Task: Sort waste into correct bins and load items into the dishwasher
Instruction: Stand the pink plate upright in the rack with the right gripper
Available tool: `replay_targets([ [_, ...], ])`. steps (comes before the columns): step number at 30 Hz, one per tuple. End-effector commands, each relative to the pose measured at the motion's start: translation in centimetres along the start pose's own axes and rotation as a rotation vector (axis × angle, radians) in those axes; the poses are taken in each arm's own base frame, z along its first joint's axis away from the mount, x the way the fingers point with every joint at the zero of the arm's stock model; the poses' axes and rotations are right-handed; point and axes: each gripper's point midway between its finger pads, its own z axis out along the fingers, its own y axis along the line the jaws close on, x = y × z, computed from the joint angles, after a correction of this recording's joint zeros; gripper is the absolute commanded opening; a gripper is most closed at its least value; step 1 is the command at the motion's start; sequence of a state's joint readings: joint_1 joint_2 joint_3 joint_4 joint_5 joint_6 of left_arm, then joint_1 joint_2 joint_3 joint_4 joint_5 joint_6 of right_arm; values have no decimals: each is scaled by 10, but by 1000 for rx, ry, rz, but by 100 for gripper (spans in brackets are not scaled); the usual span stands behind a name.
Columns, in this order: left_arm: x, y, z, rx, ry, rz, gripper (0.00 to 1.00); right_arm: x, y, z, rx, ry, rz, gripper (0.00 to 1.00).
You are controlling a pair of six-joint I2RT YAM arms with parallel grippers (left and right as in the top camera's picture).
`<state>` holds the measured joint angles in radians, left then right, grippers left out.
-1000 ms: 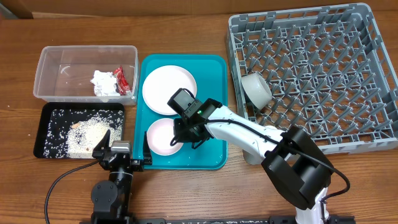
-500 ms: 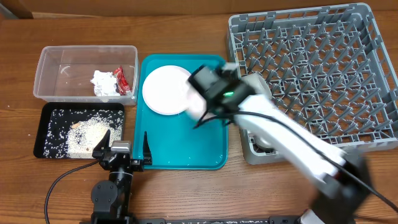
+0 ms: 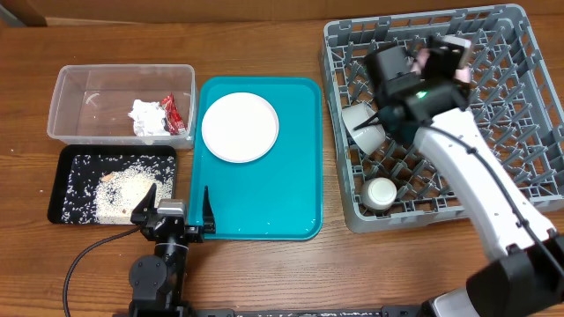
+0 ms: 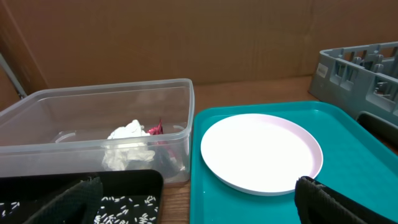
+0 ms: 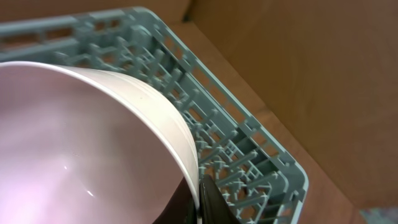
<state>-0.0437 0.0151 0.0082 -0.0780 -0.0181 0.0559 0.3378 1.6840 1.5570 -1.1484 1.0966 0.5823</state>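
My right gripper moves down and back toward the grey-rimmed bowl [image 3: 359,123] next, to release the plate among the pegs.
My right gripper [image 3: 438,55] is shut on the rim of the smaller pinkish-white plate [image 3: 455,44] and holds it tilted above the back of the grey dish rack [image 3: 529,114]. The right wrist view shows the plate [image 5: 93,143] pinched between the fingers [image 5: 202,199] over the rack's pegs [image 5: 249,155]. The large white plate [image 3: 240,128] lies on the teal tray [image 3: 264,207]. The grey-rimmed bowl [image 3: 359,123] and the small white cup [image 3: 381,194] sit in the rack. My left gripper [image 3: 172,210] is open and empty at the table's front. The chopsticks are out of view.
The clear tub [image 3: 79,97] holds the tissue [image 3: 145,116] and the red wrapper [image 3: 172,110]. The black tray [image 3: 66,189] holds rice. The left wrist view shows the tub [image 4: 62,112], the white plate [image 4: 261,152] and the rack's corner [image 4: 348,65].
My right arm lifted the small plate off the teal tray and swung it right, over the rack. The left arm has not moved.
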Motion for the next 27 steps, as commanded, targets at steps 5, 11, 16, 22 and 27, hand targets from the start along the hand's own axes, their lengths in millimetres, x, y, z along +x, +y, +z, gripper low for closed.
replay_targets([
  [5, -1, -1, 0, 6, -8, 11, 100, 31, 16, 48, 77, 114, -150, 4],
  [11, -1, -1, 0, 6, -8, 11, 100, 45, 40, 41, 50, 119, -224, 4],
  [16, -1, -1, 0, 6, -8, 11, 100, 60, 53, 34, 34, 115, -285, 4],
  [22, -1, -1, 0, 6, -8, 11, 100, 78, 63, 23, 16, 104, -358, 4],
  [27, -1, -1, 0, 6, -8, 11, 100, 82, 67, 11, 4, 91, -407, 4],
])
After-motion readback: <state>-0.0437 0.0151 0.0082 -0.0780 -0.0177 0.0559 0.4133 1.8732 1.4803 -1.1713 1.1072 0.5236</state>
